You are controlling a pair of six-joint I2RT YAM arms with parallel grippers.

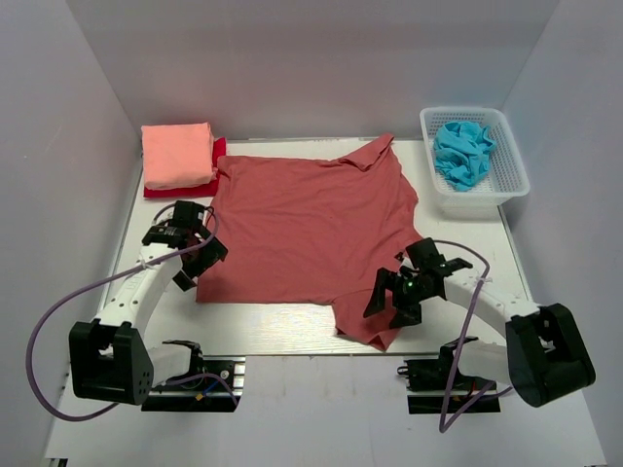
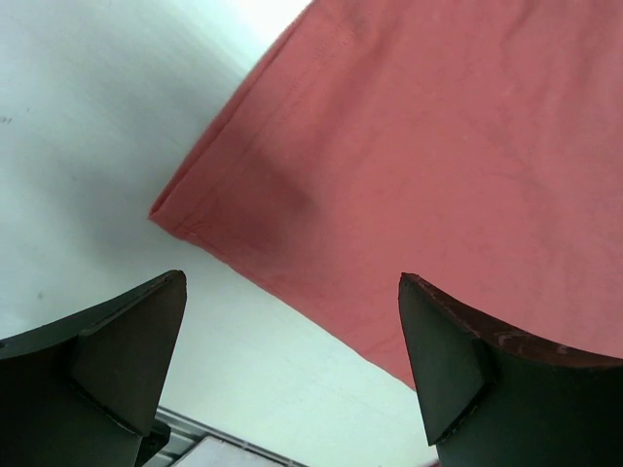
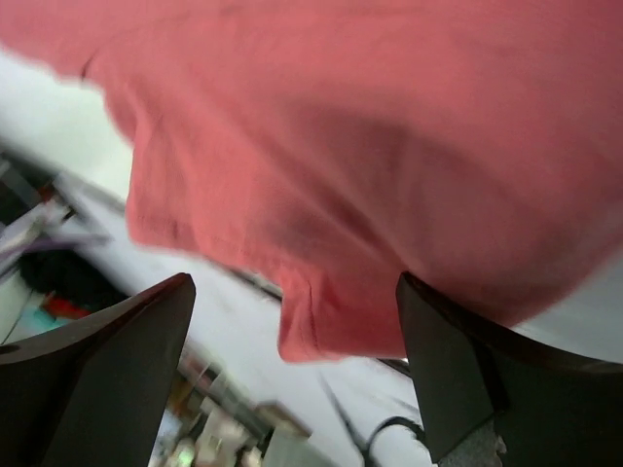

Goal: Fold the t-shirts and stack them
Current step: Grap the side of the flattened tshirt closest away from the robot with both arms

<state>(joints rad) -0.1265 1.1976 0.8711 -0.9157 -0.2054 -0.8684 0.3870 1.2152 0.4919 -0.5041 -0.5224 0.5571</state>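
The sleeve still sticks out. My right gripper will therefore move back and down onto the sleeve's near tip next.
A large brick-red t-shirt lies spread flat in the middle of the table, one sleeve reaching the near edge. At the back left a salmon-pink t-shirt, folded into a rectangle, rests on a bright red folded one. My left gripper hovers open over the big shirt's near left corner, nothing between its fingers. My right gripper stands open above the near sleeve, also holding nothing. In the wrist views the left gripper and right gripper show wide gaps.
A white mesh basket holding a crumpled blue cloth stands at the back right. The white table ends just behind the arm bases. Grey walls close in on three sides. Cables loop beside both arms.
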